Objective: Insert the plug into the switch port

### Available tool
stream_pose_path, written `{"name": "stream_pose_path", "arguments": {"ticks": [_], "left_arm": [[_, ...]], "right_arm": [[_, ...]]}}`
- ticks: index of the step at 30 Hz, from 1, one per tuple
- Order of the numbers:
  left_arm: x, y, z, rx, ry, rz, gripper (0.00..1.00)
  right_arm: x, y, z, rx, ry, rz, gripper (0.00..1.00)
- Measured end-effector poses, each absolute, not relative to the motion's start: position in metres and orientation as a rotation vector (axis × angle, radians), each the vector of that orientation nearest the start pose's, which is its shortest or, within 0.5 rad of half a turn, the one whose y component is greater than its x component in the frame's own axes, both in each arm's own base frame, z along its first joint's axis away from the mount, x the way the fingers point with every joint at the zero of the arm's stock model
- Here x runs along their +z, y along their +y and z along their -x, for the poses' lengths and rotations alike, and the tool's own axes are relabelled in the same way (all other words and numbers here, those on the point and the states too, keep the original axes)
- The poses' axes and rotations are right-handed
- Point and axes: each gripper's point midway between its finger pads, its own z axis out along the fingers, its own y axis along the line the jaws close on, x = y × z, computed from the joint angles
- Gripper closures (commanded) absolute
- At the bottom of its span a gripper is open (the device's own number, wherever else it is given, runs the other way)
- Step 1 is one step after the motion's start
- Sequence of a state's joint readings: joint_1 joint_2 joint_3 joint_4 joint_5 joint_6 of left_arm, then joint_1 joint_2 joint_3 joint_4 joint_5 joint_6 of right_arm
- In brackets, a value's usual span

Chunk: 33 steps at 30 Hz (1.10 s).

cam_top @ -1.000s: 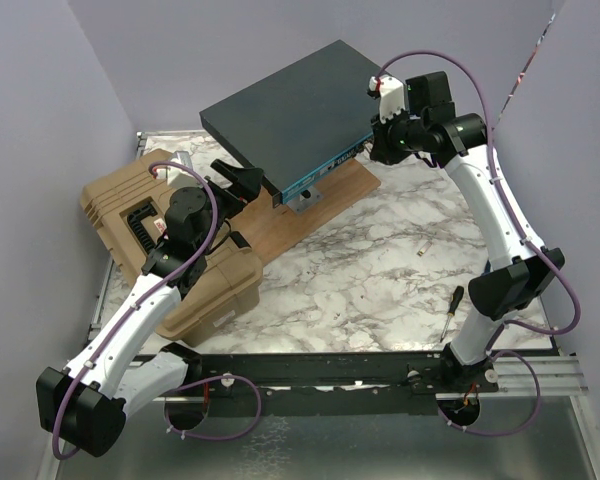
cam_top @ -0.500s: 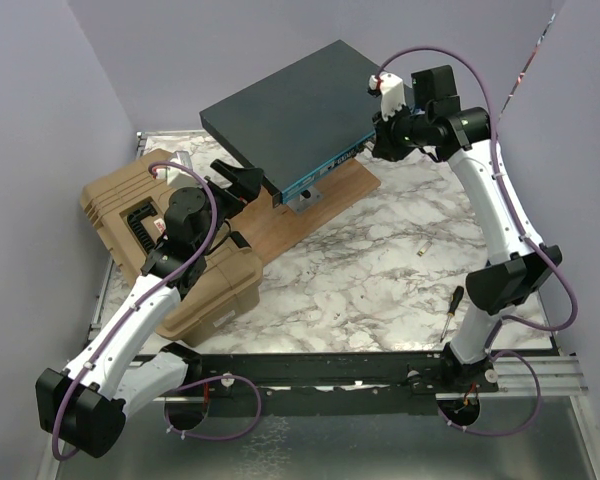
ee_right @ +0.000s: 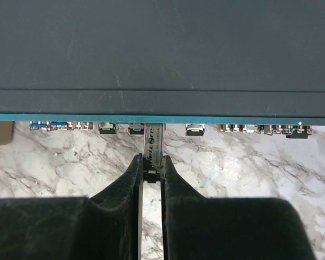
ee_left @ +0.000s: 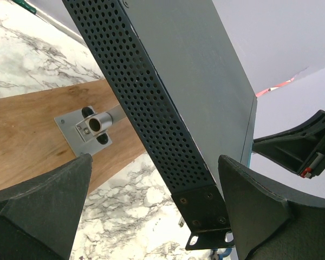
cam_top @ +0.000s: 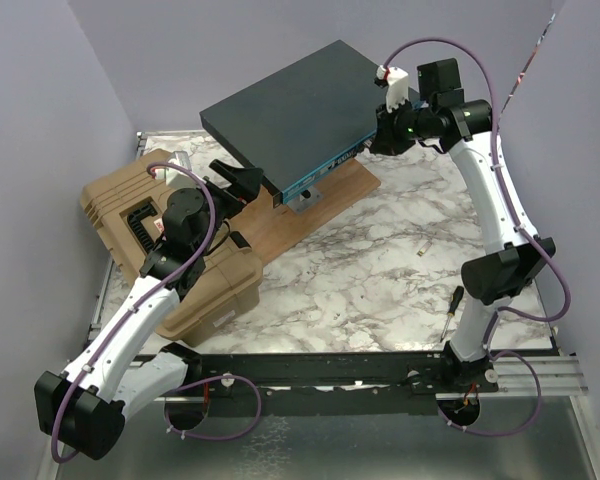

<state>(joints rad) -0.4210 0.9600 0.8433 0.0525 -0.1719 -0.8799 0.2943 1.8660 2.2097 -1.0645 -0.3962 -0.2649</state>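
Observation:
The plug's silver body still sticks out, so the right gripper needs to push the plug deeper into the port (cam_top: 368, 143) before it opens.
The switch (cam_top: 290, 115) is a flat dark grey box with a teal front face (ee_right: 162, 117), raised on a stand. In the right wrist view my right gripper (ee_right: 153, 165) is shut on the plug (ee_right: 153, 142), a small silver module with printed lettering. The plug's far end reaches the teal face among the row of ports (ee_right: 195, 129); how deep it sits I cannot tell. From above, the right gripper (cam_top: 382, 140) is at the switch's front right end. My left gripper (ee_left: 151, 216) stands open around the switch's left front corner (ee_left: 206, 208), touching nothing.
A wooden board (cam_top: 305, 215) carries the stand's metal bracket (ee_left: 95, 125). A tan ribbed case (cam_top: 150, 230) lies under the left arm. A screwdriver (cam_top: 452, 308) lies on the marble table (cam_top: 380, 260) near the right arm's base. Greyish walls close in on the left, back and right.
The right arm's wrist and elbow have swung up and back toward the far wall, while its gripper stays at the switch's front. The left arm has not moved.

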Motion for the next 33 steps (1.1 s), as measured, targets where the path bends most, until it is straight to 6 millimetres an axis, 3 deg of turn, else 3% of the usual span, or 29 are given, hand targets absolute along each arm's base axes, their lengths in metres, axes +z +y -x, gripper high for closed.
{"name": "stream_pose_path", "arguments": {"ticks": [18, 25, 29, 33], "left_arm": [[0.319, -0.153, -0.336, -0.865, 1.62, 0.538, 0.01], [0.322, -0.158, -0.337, -0.92, 1.609, 0.568, 0.01], [0.319, -0.166, -0.342, -0.973, 1.616, 0.6, 0.01], [0.317, -0.172, -0.346, -1.029, 1.62, 0.641, 0.01]], "right_arm": [[0.319, 0.198, -0.437, 0.56, 2.082, 0.71, 0.89], [0.321, 0.203, -0.441, 0.578, 2.014, 0.693, 0.79], [0.323, 0.203, -0.44, 0.583, 1.979, 0.671, 0.68], [0.334, 0.199, -0.433, 0.563, 1.928, 0.642, 0.6]]}}
